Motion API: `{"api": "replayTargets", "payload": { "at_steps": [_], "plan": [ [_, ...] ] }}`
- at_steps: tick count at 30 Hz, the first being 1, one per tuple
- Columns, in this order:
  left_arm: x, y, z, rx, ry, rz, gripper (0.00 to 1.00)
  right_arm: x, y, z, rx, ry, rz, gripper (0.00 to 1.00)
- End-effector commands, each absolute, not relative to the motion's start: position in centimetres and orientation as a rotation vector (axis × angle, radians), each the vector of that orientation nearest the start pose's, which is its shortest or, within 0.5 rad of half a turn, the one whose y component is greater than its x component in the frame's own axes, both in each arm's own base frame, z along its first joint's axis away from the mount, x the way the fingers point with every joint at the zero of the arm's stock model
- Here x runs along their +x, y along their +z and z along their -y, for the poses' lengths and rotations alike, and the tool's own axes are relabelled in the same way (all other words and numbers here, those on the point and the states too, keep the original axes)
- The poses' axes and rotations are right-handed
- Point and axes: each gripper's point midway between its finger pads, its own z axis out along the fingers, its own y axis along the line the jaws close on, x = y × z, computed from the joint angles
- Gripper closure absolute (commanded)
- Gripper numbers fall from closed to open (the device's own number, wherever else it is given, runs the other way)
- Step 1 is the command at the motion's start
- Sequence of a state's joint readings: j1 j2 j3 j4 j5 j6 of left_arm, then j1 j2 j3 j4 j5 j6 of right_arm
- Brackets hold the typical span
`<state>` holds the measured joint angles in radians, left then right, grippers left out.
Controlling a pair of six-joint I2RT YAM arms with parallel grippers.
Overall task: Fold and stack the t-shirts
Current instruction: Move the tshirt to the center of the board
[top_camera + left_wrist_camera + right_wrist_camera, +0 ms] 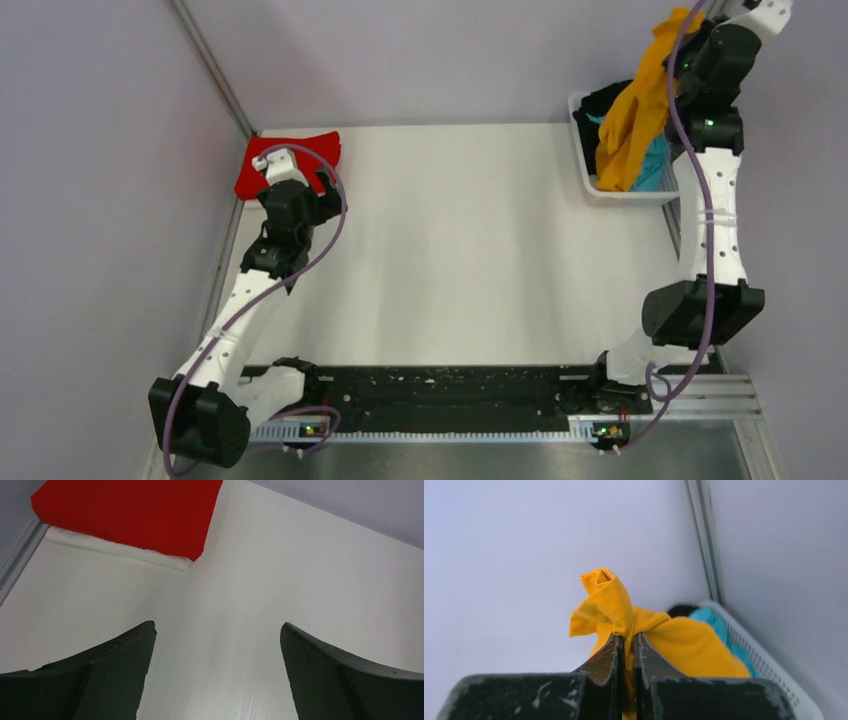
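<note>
The orange-yellow t-shirt point(640, 105) will next rise in my right gripper, swing over the table's middle, then go down there.
The red t-shirt point(285, 160) lies folded at the table's far left corner; in the left wrist view point(130, 512) it rests on a white folded layer. My left gripper point(322, 190) is open and empty just in front of it; in its wrist view point(217, 627) bare table shows between the jaws. My right gripper point(690, 25) is raised high at the far right, shut on the orange-yellow t-shirt point(640, 105), which hangs down over the basket. The wrist view shows that shirt point(684, 647) pinched between the fingers point(626, 639). The turquoise t-shirt point(655, 165) and black t-shirt point(603, 105) lie in the basket.
A white mesh basket point(620, 193) stands at the far right of the table, next to the right wall. Grey walls close the left, back and right sides. A black rail point(450, 390) with both arm bases runs along the near edge.
</note>
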<state>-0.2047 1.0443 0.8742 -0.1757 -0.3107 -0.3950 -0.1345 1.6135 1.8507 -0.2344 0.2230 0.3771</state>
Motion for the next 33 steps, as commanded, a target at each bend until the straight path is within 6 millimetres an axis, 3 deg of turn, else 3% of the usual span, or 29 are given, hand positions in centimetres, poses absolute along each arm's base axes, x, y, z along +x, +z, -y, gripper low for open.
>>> {"api": "replayTargets", "payload": {
  "at_steps": [1, 4, 8, 10, 12, 15, 19, 23, 26, 29, 32, 33],
  "plan": [
    [36.5, 25.9, 3.3, -0.413, -0.126, -1.777, 0.01, 44.4, 56.5, 10.2, 0.547, -0.039, -1.205, 1.00],
    [36.6, 25.8, 3.4, -0.412, -0.133, -1.777, 0.01, 42.7, 60.8, 9.4, 0.508, 0.001, -1.119, 1.00],
    [36.8, 25.8, 3.5, -0.413, -0.136, -1.780, 0.01, 40.9, 65.6, 6.6, 0.402, 0.139, -1.038, 1.00],
    [36.8, 25.9, 3.6, -0.413, -0.141, -1.779, 0.01, 40.7, 66.9, 4.5, 0.330, 0.241, -1.031, 1.00],
    [36.8, 25.9, 3.5, -0.419, -0.143, -1.778, 0.01, 40.7, 67.3, 1.1, 0.222, 0.400, -1.056, 1.00],
    [36.6, 25.8, 3.3, -0.435, -0.134, -1.788, 0.01, 41.1, 65.9, -5.2, 0.047, 0.600, -1.136, 1.00],
    [36.1, 25.5, 2.9, -0.461, -0.112, -1.802, 0.01, 41.5, 63.5, -14.1, -0.139, 0.742, -1.208, 1.00],
    [35.5, 25.4, 2.7, -0.485, -0.111, -1.821, 0.01, 40.1, 63.6, -20.9, -0.296, 0.896, -1.179, 1.00],
    [34.8, 25.5, 1.9, -0.527, -0.076, -1.829, 0.01, 39.7, 63.7, -23.5, -0.357, 0.976, -1.149, 1.00],
    [33.8, 25.8, 0.8, -0.592, -0.020, -1.837, 0.01, 39.5, 62.7, -24.2, -0.399, 0.998, -1.176, 1.00],
    [32.9, 26.1, 0.0, -0.644, 0.013, -1.839, 0.01, 39.8, 59.7, -23.7, -0.419, 0.914, -1.250, 1.00],
    [32.6, 26.2, -0.3, -0.659, 0.019, -1.837, 0.01, 40.4, 57.7, -23.3, -0.409, 0.871, -1.296, 1.00]
  ]
}}
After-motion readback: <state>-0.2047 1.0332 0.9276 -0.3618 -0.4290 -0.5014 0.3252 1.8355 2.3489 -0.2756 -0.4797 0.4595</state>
